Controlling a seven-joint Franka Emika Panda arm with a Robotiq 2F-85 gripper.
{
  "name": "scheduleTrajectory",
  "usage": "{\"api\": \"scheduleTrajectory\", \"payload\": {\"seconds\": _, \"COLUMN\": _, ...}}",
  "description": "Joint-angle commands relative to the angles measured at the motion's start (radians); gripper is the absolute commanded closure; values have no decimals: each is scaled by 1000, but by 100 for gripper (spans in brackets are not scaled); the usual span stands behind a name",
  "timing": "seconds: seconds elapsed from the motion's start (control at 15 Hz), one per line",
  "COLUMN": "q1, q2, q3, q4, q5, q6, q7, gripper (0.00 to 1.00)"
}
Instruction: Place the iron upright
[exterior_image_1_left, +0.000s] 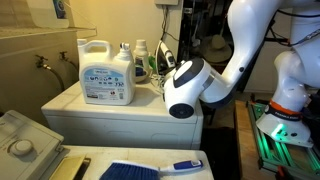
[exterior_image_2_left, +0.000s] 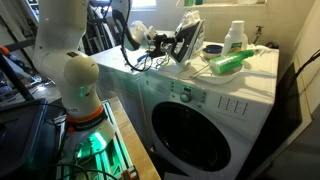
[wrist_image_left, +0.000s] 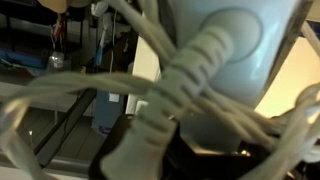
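The iron still leans, so my gripper next needs to move down and turn to set the iron's rear flat on the washing machine's top, and then let go of it.
The iron has a pale body and a dark soleplate. It stands roughly upright, tip up, on top of the white washing machine. It also shows in an exterior view, partly behind my wrist. My gripper is at the iron's rear and looks shut on it. In the wrist view the iron's pale body and its thick white cord fill the picture. My dark fingers barely show at the bottom.
A large white detergent jug and smaller bottles stand on the machine top beside the iron. A white bottle and a green object lie near the wall. A blue brush lies in the foreground.
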Motion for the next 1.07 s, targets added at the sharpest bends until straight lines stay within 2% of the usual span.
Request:
{"api": "scheduleTrajectory", "payload": {"seconds": 0.0, "q1": -17, "q2": 16, "q3": 21, "q4": 3, "q5": -17, "q6": -26, "q7": 1, "gripper": 94}}
{"api": "scheduleTrajectory", "payload": {"seconds": 0.27, "q1": -16, "q2": 27, "q3": 21, "q4": 3, "q5": -29, "q6": -42, "q7": 1, "gripper": 94}}
{"api": "scheduleTrajectory", "payload": {"seconds": 0.33, "q1": -5, "q2": 51, "q3": 18, "q4": 12, "q5": -42, "q6": -61, "q7": 12, "gripper": 99}}
{"api": "scheduleTrajectory", "payload": {"seconds": 0.6, "q1": 15, "q2": 102, "q3": 24, "q4": 37, "q5": -54, "q6": -104, "q7": 68, "gripper": 99}}
{"api": "scheduleTrajectory", "payload": {"seconds": 1.0, "q1": 42, "q2": 167, "q3": 25, "q4": 28, "q5": -131, "q6": -169, "q7": 110, "gripper": 99}}
